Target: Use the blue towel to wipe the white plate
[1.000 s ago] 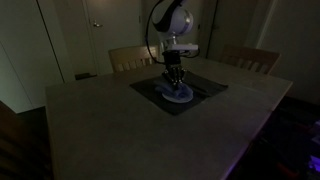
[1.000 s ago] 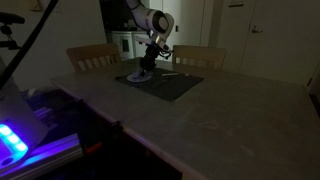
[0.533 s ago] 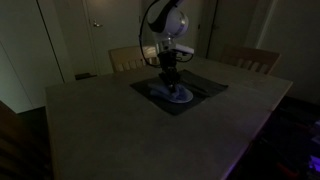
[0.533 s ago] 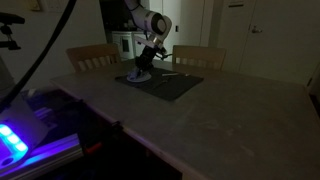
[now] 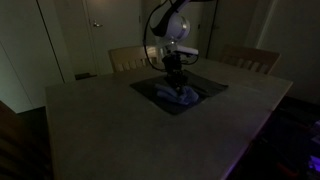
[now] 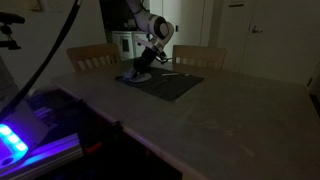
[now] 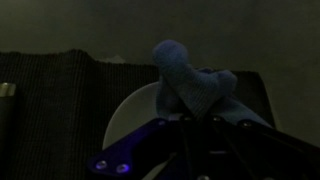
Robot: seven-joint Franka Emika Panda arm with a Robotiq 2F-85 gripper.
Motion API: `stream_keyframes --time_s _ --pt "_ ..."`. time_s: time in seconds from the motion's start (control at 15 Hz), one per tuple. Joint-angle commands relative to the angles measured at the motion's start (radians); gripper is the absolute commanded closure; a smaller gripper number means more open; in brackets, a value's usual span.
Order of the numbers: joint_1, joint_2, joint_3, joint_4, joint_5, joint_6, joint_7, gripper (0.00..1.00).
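The spot at the placemat's bare corner (image 5: 146, 84) is clear. I should next move the towel (image 5: 181, 95) in my gripper off the plate, across the plate's rim, toward that corner and let it go there.
The scene is dim. A white plate (image 7: 128, 118) lies on a dark placemat (image 7: 50, 95) on the table; it shows in both exterior views (image 5: 172, 97) (image 6: 136, 78). The blue towel (image 7: 190, 85) is bunched up and rests on the plate. My gripper (image 7: 196, 122) is shut on the towel and presses it down onto the plate. In both exterior views the gripper (image 5: 175, 85) (image 6: 146, 66) slants down over the plate, and the towel (image 5: 181, 95) pokes out beside it. The fingertips are hidden in shadow.
The placemat (image 5: 203, 93) (image 6: 180, 85) lies at the far side of a large grey table (image 5: 140, 140) (image 6: 220, 125). Wooden chairs (image 5: 130, 57) (image 6: 90, 56) stand behind the table. A pale object (image 7: 6, 90) lies on the mat, to the right of the plate. Blue light glows on equipment (image 6: 15, 140).
The gripper has swung across the plate with the towel, dragging the towel over the plate. The plate and mat have stayed put.
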Motion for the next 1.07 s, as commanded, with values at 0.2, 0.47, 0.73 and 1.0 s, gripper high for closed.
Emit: stream_keyframes --time_s 0.2,0.47,0.73,1.0 --pt "0.032 -0.02 -0.067 -0.029 -0.014 0.013 0.264 0.98" --pt "0.072 -0.025 -0.111 -0.012 -0.054 -0.015 0.426 0.98" --pt "0.105 -0.029 -0.151 0.001 -0.101 -0.022 0.556 0.98" --pt "0.121 -0.028 -0.154 0.014 -0.126 0.054 0.594 0.98"
